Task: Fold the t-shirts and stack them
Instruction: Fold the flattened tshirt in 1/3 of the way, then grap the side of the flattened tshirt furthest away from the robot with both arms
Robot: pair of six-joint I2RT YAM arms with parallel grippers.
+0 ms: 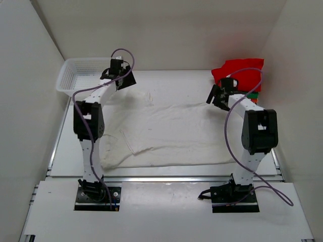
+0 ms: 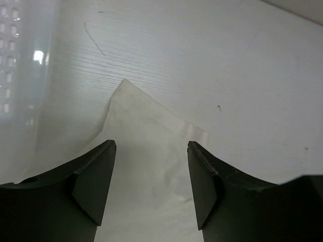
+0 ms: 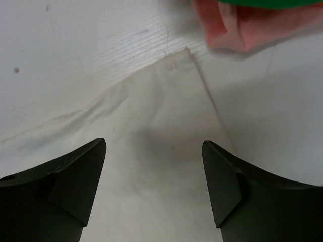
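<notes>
My right gripper reaches outward and down next to close on the corner's tip, since the shirt's far corner [image 3: 185, 56] by the salmon-pink cloth lies below and outward.
A wrinkled cream t-shirt [image 1: 166, 131] lies spread flat across the middle of the table. My left gripper [image 1: 122, 79] is open above its far left corner [image 2: 141, 151]; the cloth lies below the fingers, not gripped. My right gripper [image 1: 217, 96] is open above the far right corner [image 3: 161, 131], also holding nothing. A stack of folded shirts stands at the far right: a red one [image 1: 241, 73] on top, a green edge [image 1: 254, 94] and a salmon-pink one [image 3: 242, 25] below.
A white plastic mesh basket [image 1: 81, 75] stands at the far left corner, close to my left gripper; its wall shows in the left wrist view [image 2: 17, 75]. White walls enclose the table on three sides. The shirt stack sits just right of my right gripper.
</notes>
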